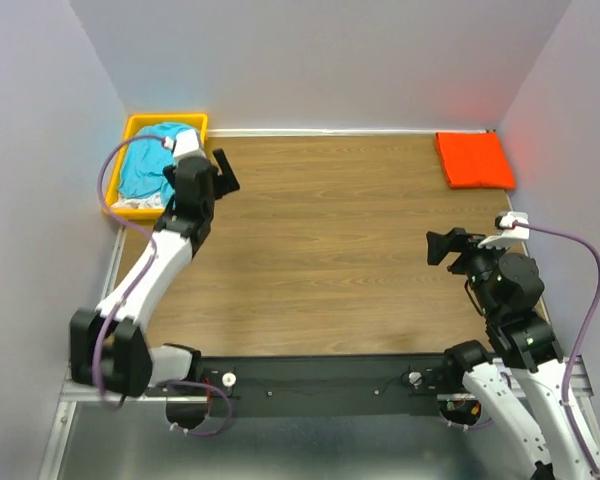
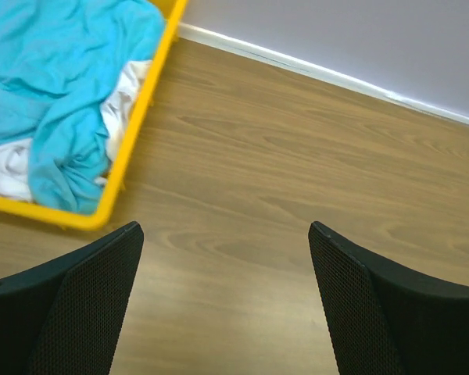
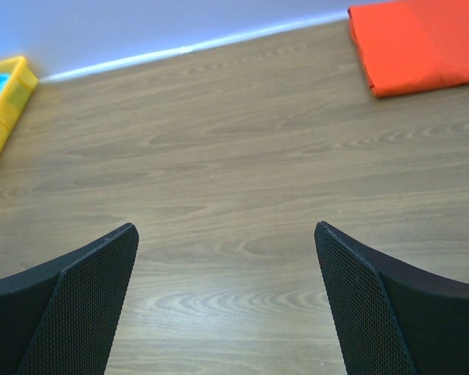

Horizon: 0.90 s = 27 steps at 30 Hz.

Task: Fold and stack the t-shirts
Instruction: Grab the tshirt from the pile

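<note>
My left gripper crosses the bin's rim to the left in the top view next, then lowers onto the turquoise-blue t-shirt's [image 1: 166, 131] [image 2: 102, 12] loose middle, as it lies uppermost.
A turquoise-blue t-shirt [image 1: 145, 165] lies crumpled in the yellow bin [image 1: 132, 127] at the far left, with white cloth [image 2: 121, 101] under it; it also shows in the left wrist view [image 2: 55, 86]. An orange-red t-shirt [image 1: 474, 159] lies folded at the far right corner; it also shows in the right wrist view [image 3: 418, 43]. My left gripper [image 1: 220, 172] is open and empty, just right of the bin, above bare table [image 2: 227, 234]. My right gripper [image 1: 442, 246] is open and empty at the right side, nearer than the orange shirt.
The wooden table [image 1: 320, 250] is bounded by grey walls on the left, back and right. The yellow bin's rim [image 2: 133, 141] sits close to my left fingers [image 2: 86, 297]. A black rail runs along the near edge [image 1: 310, 375].
</note>
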### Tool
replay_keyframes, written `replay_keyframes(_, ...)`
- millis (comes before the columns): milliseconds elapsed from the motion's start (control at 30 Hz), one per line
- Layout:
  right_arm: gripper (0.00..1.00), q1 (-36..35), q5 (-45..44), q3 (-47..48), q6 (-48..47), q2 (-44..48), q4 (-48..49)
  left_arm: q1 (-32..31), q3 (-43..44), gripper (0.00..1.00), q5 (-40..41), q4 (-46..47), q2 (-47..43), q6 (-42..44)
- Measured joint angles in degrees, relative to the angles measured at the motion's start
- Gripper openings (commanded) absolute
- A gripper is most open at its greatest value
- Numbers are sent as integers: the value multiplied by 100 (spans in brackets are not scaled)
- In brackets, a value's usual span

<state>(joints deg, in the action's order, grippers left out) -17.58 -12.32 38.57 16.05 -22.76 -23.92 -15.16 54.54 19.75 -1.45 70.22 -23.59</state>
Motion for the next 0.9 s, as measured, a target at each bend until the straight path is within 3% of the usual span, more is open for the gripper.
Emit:
replay_keyframes(167,100,2,-7,20,7,-387,-26,968,1534,84,-85,-345,1989,-13)
replay_keyframes(367,100,2,-70,122,50,-750,-33,1635,3591,77,-118,-960,4094,-24)
replay_keyframes(700,100,0,-94,166,310,-986,-42,2186,5174,76,-168,-1506,5790,-157)
replay_keyframes(800,100,0,-94,166,393,-1032,-46,2273,5342,60,-225,-1563,6081,-149)
replay_keyframes(833,100,0,-94,166,409,-1049,-48,2302,5351,48,-267,-1569,6146,-138)
replay_keyframes(867,100,0,-94,166,426,-1088,-50,2332,5355,42,-304,-1589,6207,-133)
replay_keyframes(900,100,0,-94,166,439,-1110,-55,2354,5357,20,-363,-1598,6251,-140)
